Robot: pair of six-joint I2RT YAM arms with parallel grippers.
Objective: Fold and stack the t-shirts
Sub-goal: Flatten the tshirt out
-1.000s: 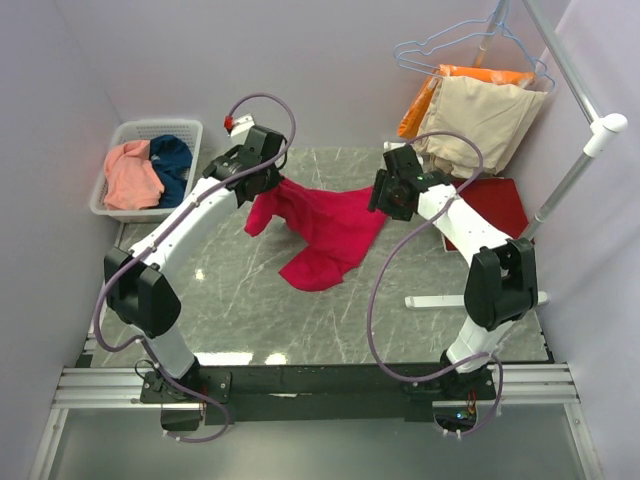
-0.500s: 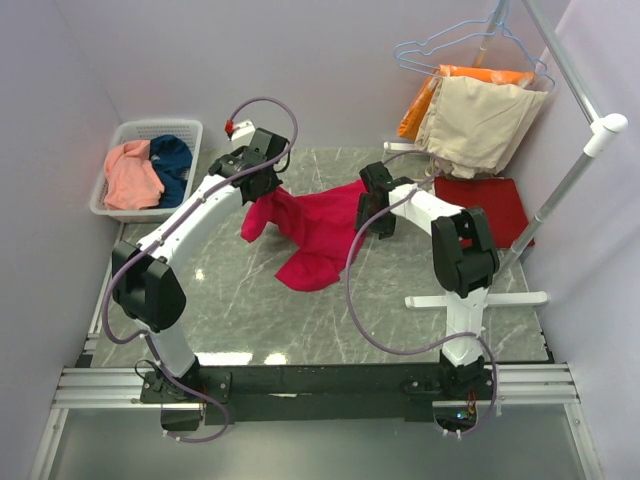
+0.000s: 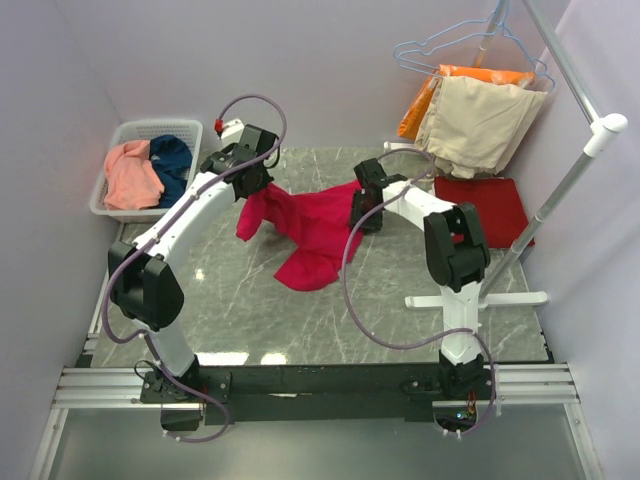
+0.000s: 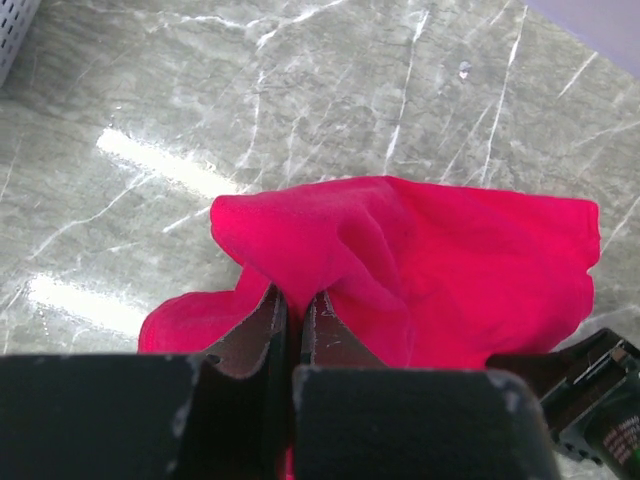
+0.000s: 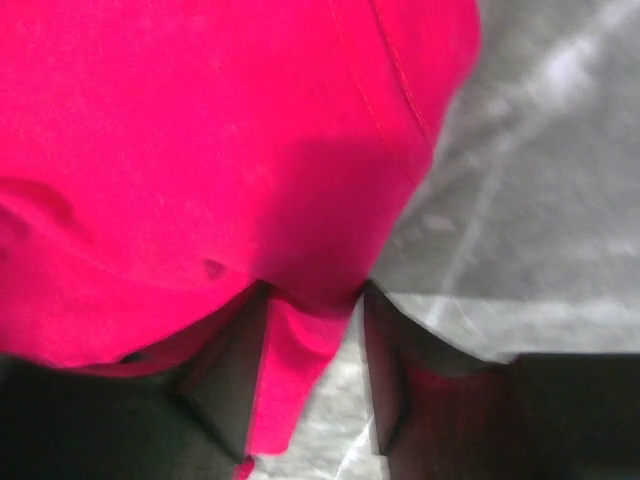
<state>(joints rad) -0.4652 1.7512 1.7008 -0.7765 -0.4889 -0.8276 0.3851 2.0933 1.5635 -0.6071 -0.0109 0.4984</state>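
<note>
The shirt is lying crumpled. My left gripper will next go up toward the basket, then come down and let go of the lifted end on the tabletop (image 3: 226, 218) (image 4: 165, 245) beside the basket.
The bright crimson-red t-shirt (image 3: 315, 230) lies crumpled on the marble table, with its left end lifted. My left gripper (image 3: 250, 190) is shut on that lifted end; in the left wrist view the cloth (image 4: 450, 260) is pinched between the closed fingers of the gripper (image 4: 295, 305). My right gripper (image 3: 362, 212) is low at the shirt's right edge. In the right wrist view its jaws (image 5: 312, 350) stand apart, with a loose fold of the shirt (image 5: 200, 150) hanging between them. The darker red t-shirt (image 3: 490, 205) lies flat at the right. The salmon-pink t-shirt (image 3: 130, 175) and the teal-blue t-shirt (image 3: 172, 160) are in the basket.
A white basket (image 3: 112, 142) stands at the back left. A beige garment (image 3: 480, 120) and an orange garment (image 3: 425, 100) hang on wire hangers at the back right. The white rack's pole (image 3: 570, 180) and foot (image 3: 475, 299) stand on the right side.
The right arm has swung left and down to the shirt's right edge, and that side of the shirt has dropped to the table. The left gripper has shifted slightly left, still holding.
</note>
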